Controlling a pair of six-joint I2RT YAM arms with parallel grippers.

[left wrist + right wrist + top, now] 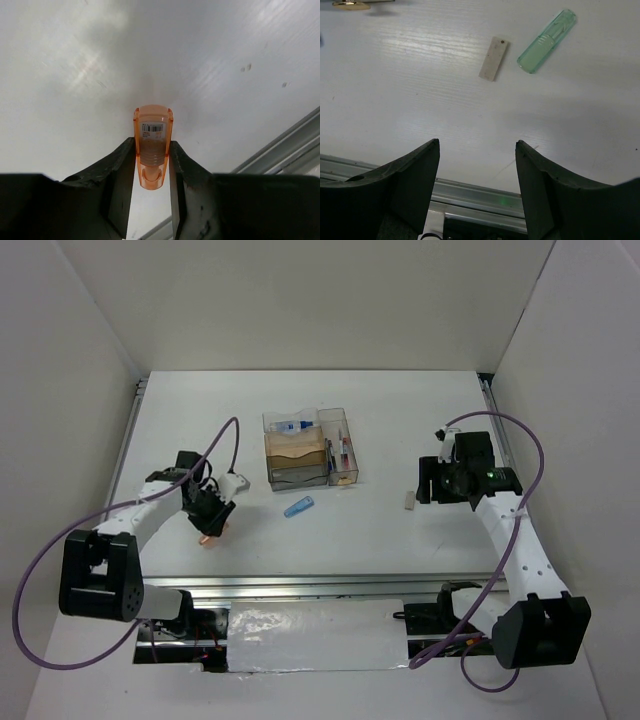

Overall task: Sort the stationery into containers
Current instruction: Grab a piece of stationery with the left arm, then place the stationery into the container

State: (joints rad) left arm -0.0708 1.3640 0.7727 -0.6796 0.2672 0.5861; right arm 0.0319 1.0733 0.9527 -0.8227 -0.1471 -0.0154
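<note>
The amber section (295, 447) is outward, to my left gripper's right in the top view, so my left gripper should next raise the orange piece outward, then release it over that section.
My left gripper (152, 152) is shut on a finger-sized orange piece (152, 131), held level between the jaws just above the table; in the top view the gripper (212, 523) is at the left front. My right gripper (477, 150) is open and empty, well above the table at the right (428, 488). A beige piece (493, 58) and a mint-green piece (546, 34) lie beyond its fingers; the beige one also shows in the top view (408, 501). A blue piece (298, 507) lies in front of the clear organizer (270, 423).
The organizer holds a white blue-capped bottle (292, 425) in a back compartment and pens (342, 455) in the narrow right bin. A metal rail (320, 585) runs along the table's near edge. White walls stand on three sides.
</note>
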